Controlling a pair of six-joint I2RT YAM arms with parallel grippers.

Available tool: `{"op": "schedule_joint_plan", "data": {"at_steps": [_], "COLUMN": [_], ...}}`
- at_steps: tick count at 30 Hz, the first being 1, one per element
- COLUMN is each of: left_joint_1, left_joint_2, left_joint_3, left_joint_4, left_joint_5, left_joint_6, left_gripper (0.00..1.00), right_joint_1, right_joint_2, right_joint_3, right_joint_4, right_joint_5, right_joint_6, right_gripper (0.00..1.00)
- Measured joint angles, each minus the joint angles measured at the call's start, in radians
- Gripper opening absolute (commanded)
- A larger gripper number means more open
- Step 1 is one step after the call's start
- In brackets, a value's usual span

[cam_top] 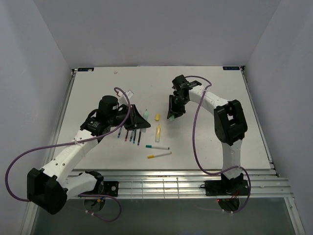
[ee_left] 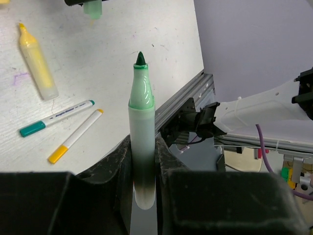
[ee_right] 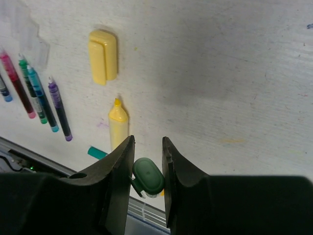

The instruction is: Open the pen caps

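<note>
The green cap is already off its highlighter, so I should lower my right gripper next toward the yellow cap, onto the table beside it.
My left gripper [ee_left: 142, 143] is shut on the barrel of a pale-green highlighter [ee_left: 141, 115]. Its cap is off and its green tip points up in the left wrist view. My right gripper [ee_right: 147, 147] is shut on the green cap [ee_right: 148, 175], held apart from the highlighter, a little above the table. In the top view the left gripper [cam_top: 137, 119] and right gripper [cam_top: 172, 115] face each other over the table's middle. Between them lie an uncapped yellow highlighter [cam_top: 158, 133] and its yellow cap [cam_top: 157, 116].
Several slim dark pens [cam_top: 130, 136] with coloured ends lie in a row under the left gripper. Two white pens lie nearer the front, one with a teal cap [cam_top: 157, 147] and one with a yellow cap [cam_top: 159, 154]. The table's metal front rail [cam_top: 171, 176] runs below them.
</note>
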Motion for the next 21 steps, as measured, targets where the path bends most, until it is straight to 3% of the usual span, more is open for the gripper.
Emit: {"op": "schedule_joint_plan", "data": {"at_steps": [15, 21], "left_joint_1": [0.000, 0.000], "left_joint_2": [-0.140, -0.172], "left_joint_3": [-0.074, -0.111], "left_joint_4": [-0.081, -0.094], "left_joint_5": [-0.034, -0.034], "left_joint_6": [0.000, -0.006], "left_gripper": [0.00, 0.00], "right_joint_1": [0.050, 0.050], "right_joint_2": [0.133, 0.188], "right_joint_3": [0.112, 0.193], "right_joint_4": [-0.032, -0.040], "right_joint_5": [0.140, 0.154], "right_joint_6": [0.020, 0.023], "right_gripper": [0.12, 0.23]}}
